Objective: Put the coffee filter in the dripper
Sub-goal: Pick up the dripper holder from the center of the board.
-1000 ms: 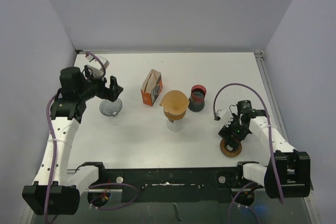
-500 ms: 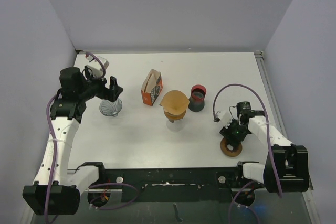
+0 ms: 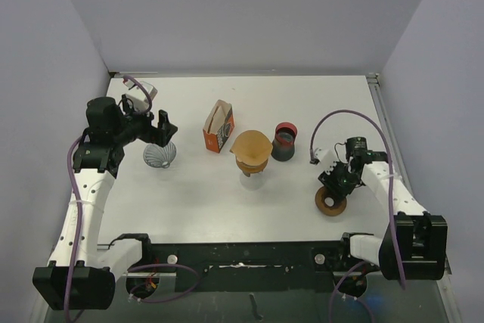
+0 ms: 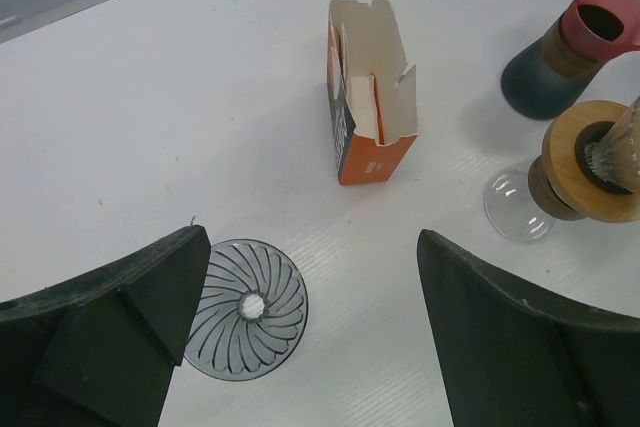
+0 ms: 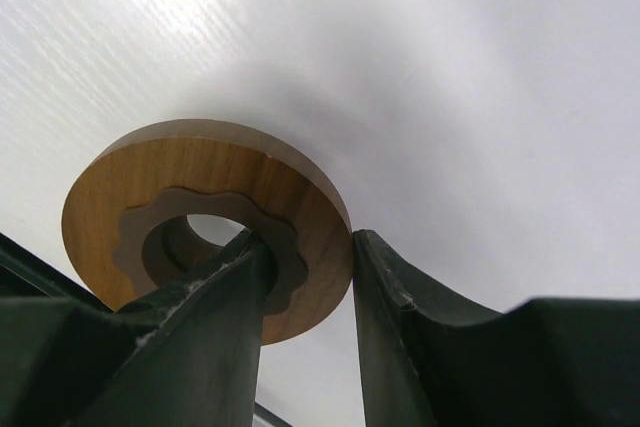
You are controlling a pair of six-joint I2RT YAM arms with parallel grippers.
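Observation:
The cup's red rim [image 3: 286, 131] is uncovered, to the left of my right gripper in the top view. I will move my right gripper outward to it next and let go of the ring on top of it.
A grey ribbed glass dripper [image 3: 159, 155] stands on the table at the left; it also shows in the left wrist view [image 4: 245, 307]. My left gripper [image 3: 160, 132] is open and empty just above it, with the dripper near its left finger [image 4: 312, 247]. A brown paper filter [image 3: 252, 145] sits in a wooden collar on a glass carafe [image 3: 252, 179] at the centre, seen at the right edge of the left wrist view [image 4: 628, 137]. My right gripper [image 3: 333, 187] is shut on a wooden ring [image 3: 330, 203], one finger through its hole and one outside the rim [image 5: 305, 257].
An open orange filter box [image 3: 218, 126] stands between the dripper and the carafe, also in the left wrist view [image 4: 368, 117]. A dark cup with a red rim [image 3: 285, 141] stands right of the carafe. The wooden ring [image 5: 200, 212] is about level over the white table.
My right gripper has moved a little away from the near edge, taking the wooden ring with it and keeping it about level. The left arm has not moved.

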